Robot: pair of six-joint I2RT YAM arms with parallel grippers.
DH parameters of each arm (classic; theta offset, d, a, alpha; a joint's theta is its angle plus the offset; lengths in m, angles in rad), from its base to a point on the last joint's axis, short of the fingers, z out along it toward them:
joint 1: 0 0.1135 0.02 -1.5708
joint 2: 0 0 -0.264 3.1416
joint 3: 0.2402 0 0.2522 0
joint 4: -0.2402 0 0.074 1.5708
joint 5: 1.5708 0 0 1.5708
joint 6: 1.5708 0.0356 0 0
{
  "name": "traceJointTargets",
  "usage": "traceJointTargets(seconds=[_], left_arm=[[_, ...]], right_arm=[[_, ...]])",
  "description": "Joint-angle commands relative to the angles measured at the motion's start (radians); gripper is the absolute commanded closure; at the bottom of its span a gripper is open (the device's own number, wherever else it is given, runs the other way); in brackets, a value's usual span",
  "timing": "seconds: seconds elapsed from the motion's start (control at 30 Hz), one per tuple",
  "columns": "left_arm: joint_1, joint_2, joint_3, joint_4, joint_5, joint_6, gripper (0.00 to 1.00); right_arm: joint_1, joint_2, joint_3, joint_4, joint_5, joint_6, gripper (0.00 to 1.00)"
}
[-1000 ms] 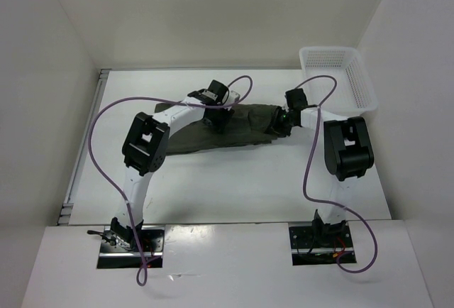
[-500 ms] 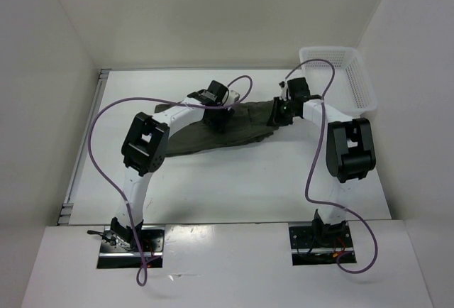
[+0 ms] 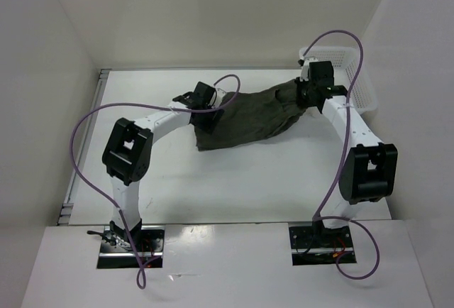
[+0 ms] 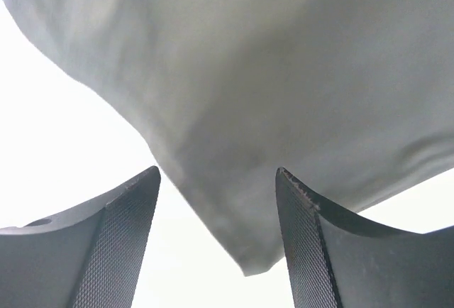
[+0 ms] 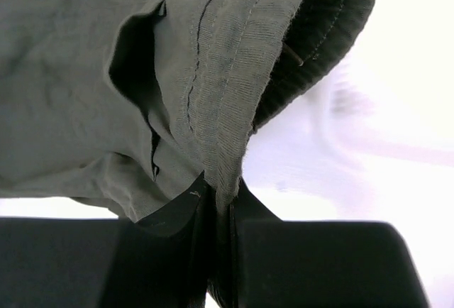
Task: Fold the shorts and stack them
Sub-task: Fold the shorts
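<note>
The shorts' low end (image 3: 221,118) is to the left of my right gripper in the top view. My right gripper should next carry the shorts' waistband over it and let go, so the outstretched shorts get folded.
The dark olive-green shorts (image 3: 248,118) stretch across the far half of the table, from a low corner at the left up to a raised right end. My right gripper (image 3: 303,96) is shut on that raised end. In the right wrist view its jaws (image 5: 220,189) pinch the ribbed waistband (image 5: 230,88), and the cloth hangs away from them. My left gripper (image 3: 210,118) is at the shorts' left end. In the left wrist view it is open (image 4: 218,174), with a corner of the cloth (image 4: 241,201) hanging between the spread fingers, touching neither.
A white mesh basket (image 3: 352,74) stands at the far right corner, just behind the right wrist. White walls close in the table on three sides. Purple cables loop above both arms.
My right gripper has moved back and to the right, lifting the waistband end and dragging the shorts rightward. My left arm has shifted a little to the left.
</note>
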Motion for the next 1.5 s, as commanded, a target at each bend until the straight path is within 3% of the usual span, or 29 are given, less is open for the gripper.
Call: traceJointTargets(seconds=[0.0, 0.23, 0.47, 0.5, 0.53, 0.67, 0.8, 1.0, 1.17, 1.3, 1.47], left_arm=[[0.007, -0.028, -0.034, 0.032, 0.003, 0.003, 0.26], [0.007, 0.038, 0.021, 0.043, 0.098, 0.003, 0.26], [0.007, 0.115, 0.046, 0.075, 0.200, 0.003, 0.26], [0.007, 0.127, 0.046, 0.088, 0.200, 0.003, 0.29], [0.016, 0.149, 0.037, 0.100, 0.200, 0.003, 0.42], [0.035, 0.172, 0.058, 0.091, 0.198, 0.003, 0.72], [0.073, 0.172, 0.070, 0.072, 0.241, 0.003, 0.84], [0.105, 0.172, 0.081, 0.072, 0.312, 0.003, 0.84], [0.130, 0.172, 0.090, 0.063, 0.353, 0.003, 0.85], [0.139, 0.172, 0.090, 0.063, 0.373, 0.003, 0.87], [0.148, 0.172, 0.090, 0.063, 0.382, 0.003, 0.87]], right_arm=[[0.003, -0.057, 0.071, 0.027, 0.139, -0.127, 1.00], [0.087, -0.026, 0.157, 0.050, 0.277, -0.248, 1.00], [0.326, 0.050, 0.162, 0.050, 0.365, -0.283, 1.00], [0.350, 0.066, 0.151, 0.050, 0.365, -0.268, 1.00], [0.372, 0.066, 0.151, 0.050, 0.365, -0.257, 1.00], [0.472, 0.095, 0.160, 0.050, 0.343, -0.200, 1.00], [0.562, 0.133, 0.189, 0.041, 0.311, -0.144, 1.00], [0.562, 0.215, 0.295, 0.041, 0.316, 0.066, 1.00], [0.562, 0.297, 0.393, 0.041, 0.222, 0.238, 1.00], [0.562, 0.350, 0.496, 0.029, 0.201, 0.272, 1.00], [0.562, 0.383, 0.433, 0.029, 0.158, 0.327, 1.00]])
